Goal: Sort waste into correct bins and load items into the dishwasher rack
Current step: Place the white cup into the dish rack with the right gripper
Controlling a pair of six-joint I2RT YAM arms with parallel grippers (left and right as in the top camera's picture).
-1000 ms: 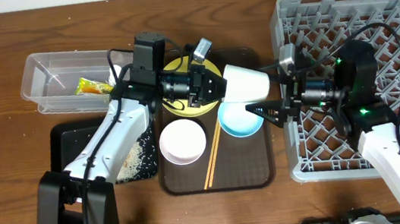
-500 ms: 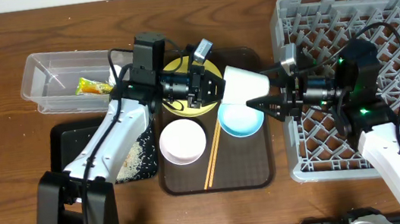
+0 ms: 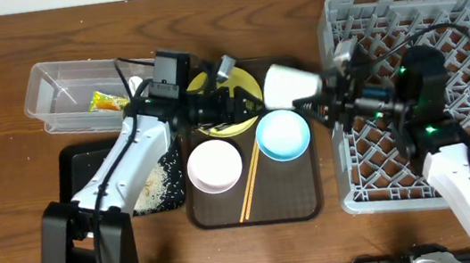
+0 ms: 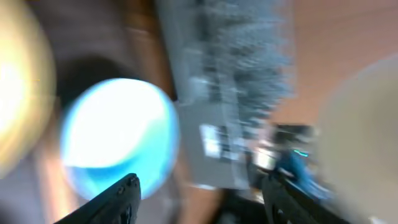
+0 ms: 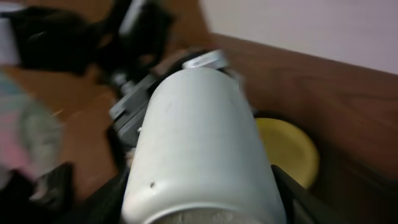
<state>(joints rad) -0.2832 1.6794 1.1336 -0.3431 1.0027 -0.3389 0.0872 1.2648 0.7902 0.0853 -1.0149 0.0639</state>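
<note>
My right gripper has the rack to its right in the overhead view. It will next swing back and down onto the rack's near part to release the cup [image 3: 290,82].
The pale cup [image 3: 290,82] lies on its side above the brown tray, and my right gripper [image 3: 311,102] is shut on it. In the right wrist view the cup [image 5: 199,143] fills the space between the two fingers of that gripper [image 5: 199,200]. My left gripper [image 3: 248,103] is open just left of the cup, over the yellow plate [image 3: 249,82], with nothing in it. The blurred left wrist view shows my left gripper [image 4: 202,196] with its jaws apart in front of the light-blue bowl [image 4: 118,137]. The dishwasher rack [image 3: 437,17] stands at the right.
On the brown tray [image 3: 306,196] are the light-blue bowl [image 3: 283,135], a white bowl [image 3: 215,165] and chopsticks [image 3: 249,188]. At the left, a clear tub [image 3: 55,91] holds a snack wrapper [image 3: 108,100]. A black tray [image 3: 73,165] holds rice scraps [image 3: 160,181].
My left gripper opened, let go of the cup and drew back to the left. My right gripper closed on the cup and shifted it slightly up and right.
</note>
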